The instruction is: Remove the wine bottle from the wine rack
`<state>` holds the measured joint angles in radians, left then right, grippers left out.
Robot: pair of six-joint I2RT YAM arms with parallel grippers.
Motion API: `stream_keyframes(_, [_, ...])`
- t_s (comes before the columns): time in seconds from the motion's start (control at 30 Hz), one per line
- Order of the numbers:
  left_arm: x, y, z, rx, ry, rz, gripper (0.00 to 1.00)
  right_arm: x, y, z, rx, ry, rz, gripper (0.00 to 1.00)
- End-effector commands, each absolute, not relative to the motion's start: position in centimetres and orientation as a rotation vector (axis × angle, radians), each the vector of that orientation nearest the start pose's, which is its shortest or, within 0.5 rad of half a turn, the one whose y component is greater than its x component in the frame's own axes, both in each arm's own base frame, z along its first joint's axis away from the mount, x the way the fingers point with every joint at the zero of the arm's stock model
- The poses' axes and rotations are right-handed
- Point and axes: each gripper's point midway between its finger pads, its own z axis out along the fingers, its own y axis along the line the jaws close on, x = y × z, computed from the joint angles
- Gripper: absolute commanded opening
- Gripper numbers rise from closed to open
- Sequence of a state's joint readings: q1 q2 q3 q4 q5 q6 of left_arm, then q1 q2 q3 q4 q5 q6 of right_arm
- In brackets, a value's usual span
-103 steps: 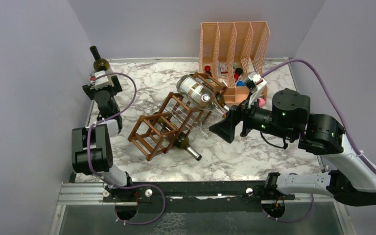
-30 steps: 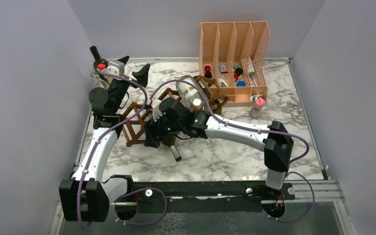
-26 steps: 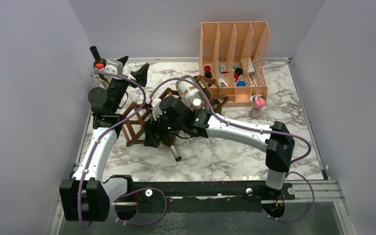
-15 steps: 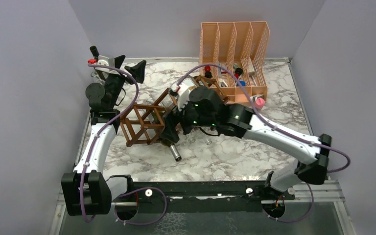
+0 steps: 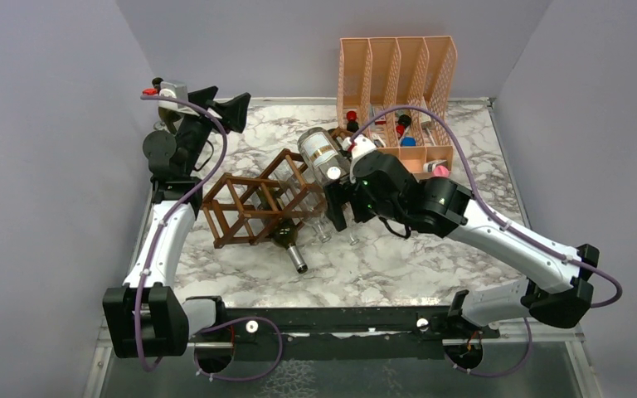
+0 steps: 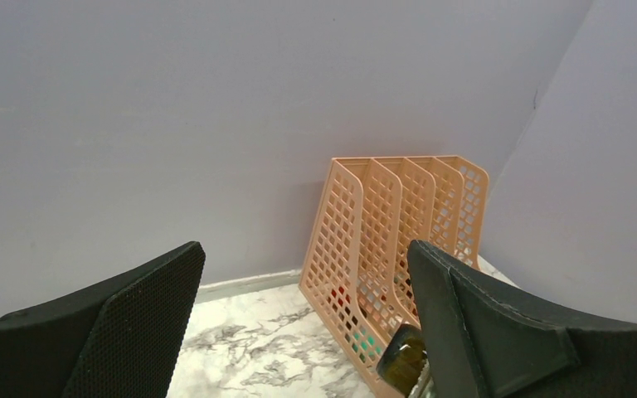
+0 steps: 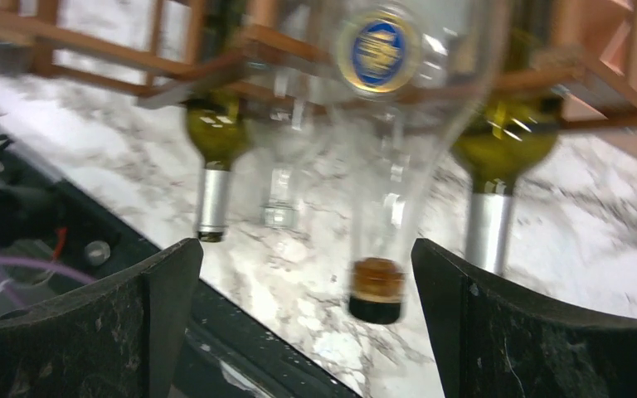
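Note:
The clear bottle's neck by the shoulder (image 7: 381, 153) sticks out past the rack, so I will next move my right gripper down and outward until its open fingers are on both sides of it.
The brown wooden wine rack (image 5: 253, 203) lies at an angle on the marble table. A clear bottle with a gold label (image 5: 323, 153) rests on its upper right part. A green bottle with a silver neck (image 5: 290, 249) sticks out of its near side. My right gripper (image 5: 337, 209) is open and empty just right of the rack. The right wrist view shows the clear bottle (image 7: 379, 50) neck-down between my right gripper's fingers (image 7: 307, 332), not touched, with green bottles (image 7: 216, 133) beside it. My left gripper (image 5: 222, 104) is open and empty, raised at the back left.
A peach mesh file organiser (image 5: 398, 75) with small items stands at the back right and also shows in the left wrist view (image 6: 398, 240). A pink-capped bottle (image 5: 440, 170) stands before it. Another dark bottle (image 5: 160, 116) is mostly hidden behind the left arm. Grey walls close in three sides.
My right arm has drawn back to the right, off the rack. The rack has swung and shifted on the table. My left gripper has lifted toward the back wall.

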<state>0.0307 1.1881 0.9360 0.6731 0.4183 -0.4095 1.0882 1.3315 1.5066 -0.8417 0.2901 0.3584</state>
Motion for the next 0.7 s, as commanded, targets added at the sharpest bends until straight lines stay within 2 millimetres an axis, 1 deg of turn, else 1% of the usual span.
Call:
stream_keyframes(0.0, [40.1, -7.4, 42.1, 0.066, 1.218, -0.616, 0.99, 21.6, 26.2, 26.7, -0.502, 2.233, 0.367, 1.00])
stream_keyframes(0.13, [40.0, -7.7, 42.3, 0.082, 1.221, -0.628, 0.99, 22.4, 27.0, 26.0, -0.519, 2.228, 0.436, 1.00])
stream_keyframes(0.2, [39.7, -8.1, 42.3, 0.118, 1.217, -0.622, 0.99, 23.0, 27.5, 25.7, -0.519, 2.238, 0.470, 1.00])
stream_keyframes(0.37, [39.6, -7.6, 42.3, 0.115, 1.209, -0.580, 0.99, 24.5, 28.7, 25.1, -0.522, 2.250, 0.551, 0.99])
stream_keyframes(0.43, [39.6, -7.5, 42.4, 0.108, 1.207, -0.581, 0.99, 24.7, 29.2, 24.8, -0.531, 2.258, 0.572, 0.98])
stream_keyframes(0.53, [39.7, -7.6, 42.7, 0.090, 1.211, -0.612, 0.99, 25.2, 29.7, 23.9, -0.539, 2.292, 0.565, 0.94])
stream_keyframes(0.6, [39.7, -7.9, 42.8, 0.097, 1.227, -0.630, 0.99, 25.5, 29.8, 23.6, -0.533, 2.300, 0.566, 0.91])
stream_keyframes(0.67, [40.0, -7.6, 42.9, 0.075, 1.248, -0.630, 0.99, 25.8, 29.8, 23.2, -0.528, 2.306, 0.580, 0.89])
